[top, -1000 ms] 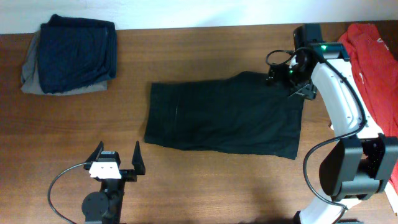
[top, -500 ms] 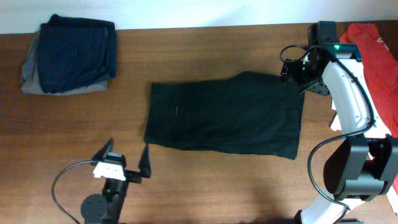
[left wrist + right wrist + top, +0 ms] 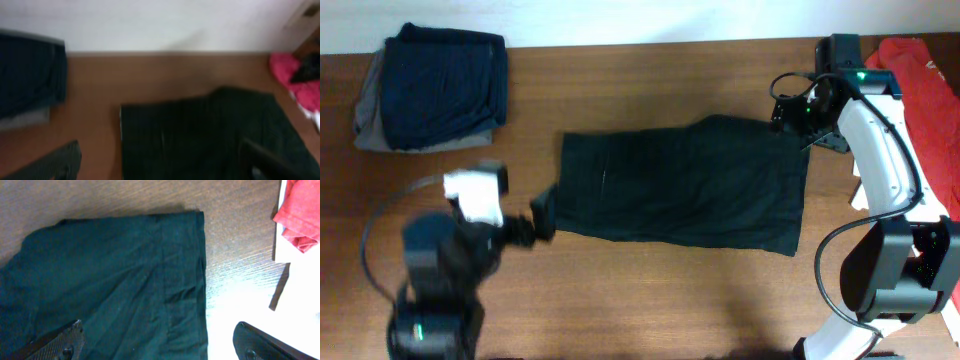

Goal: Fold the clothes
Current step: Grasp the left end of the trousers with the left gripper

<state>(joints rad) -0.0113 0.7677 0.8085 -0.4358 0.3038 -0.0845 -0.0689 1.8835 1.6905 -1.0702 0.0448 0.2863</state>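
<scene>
Next, my left gripper will lower outward onto the garment's edge facing the navy stack (image 3: 123, 160) where bare table borders it, since that edge lies below and outward.
The black garment (image 3: 680, 190) lies spread flat in the middle of the table; it also shows in the left wrist view (image 3: 210, 135) and the right wrist view (image 3: 110, 280). A red shirt (image 3: 920, 90) lies at the right edge, and shows in the right wrist view (image 3: 300, 215). My left gripper (image 3: 544, 213) is blurred, open and empty, at the garment's near left corner; its fingers (image 3: 50, 165) stand wide apart. My right gripper (image 3: 790, 112) is open and empty above the garment's far right corner, its fingers (image 3: 55, 342) spread over the cloth's edge.
A folded navy stack (image 3: 440, 85) on a grey piece sits at the far left corner, and shows in the left wrist view (image 3: 30, 80). A white surface (image 3: 250, 305) borders the table at the right under the red shirt.
My left arm has risen from the front edge and swung up to the garment's near left corner. My right gripper shifted slightly right a second ago, then stayed still.
</scene>
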